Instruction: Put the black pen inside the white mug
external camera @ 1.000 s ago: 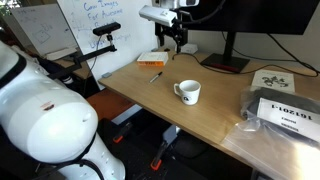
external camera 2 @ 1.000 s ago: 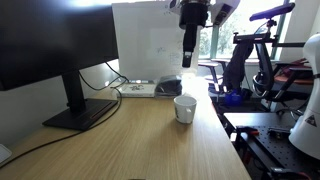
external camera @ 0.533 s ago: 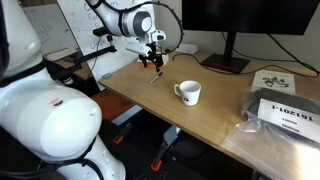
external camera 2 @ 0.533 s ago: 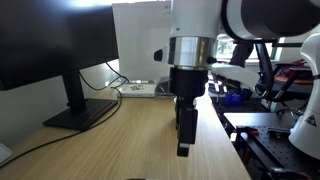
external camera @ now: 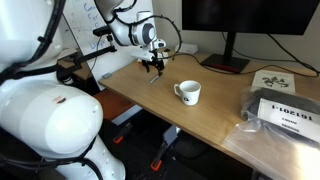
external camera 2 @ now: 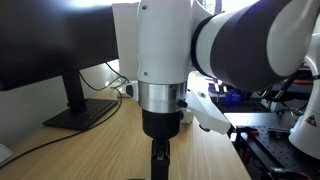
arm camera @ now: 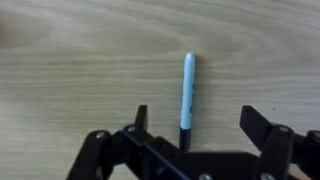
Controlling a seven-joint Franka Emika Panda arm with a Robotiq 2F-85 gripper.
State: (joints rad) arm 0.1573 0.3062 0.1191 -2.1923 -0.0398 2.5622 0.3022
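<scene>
The pen's dark end (arm camera: 185, 138) already shows between the open fingers. My gripper moves down onto that end next, then closes across it.
The pen (arm camera: 187, 88) lies flat on the wooden table; in the wrist view its barrel looks pale blue with a dark end near the gripper. My gripper (arm camera: 200, 122) is open and hangs just above it, with the pen between the two fingers, nearer the left one (arm camera: 141, 117). In an exterior view the gripper (external camera: 153, 67) hovers over the thin pen (external camera: 155, 77) near the table's front edge. The white mug (external camera: 187, 92) stands upright to the right of it, handle towards the pen. In the exterior view where the arm (external camera 2: 165, 90) fills the middle, the mug and pen are hidden.
A black monitor (external camera: 235, 28) on its stand is at the back of the table, also seen in the exterior view taken beside the arm (external camera 2: 45, 50). A clear plastic bag (external camera: 285, 115) with a white label lies at the right, as does a flat printed item. The table's front edge (external camera: 150, 110) is close to the pen.
The arm has swung from above the table's back corner down over the pen. It has moved in front of the mug in an exterior view. The pen and mug have not moved.
</scene>
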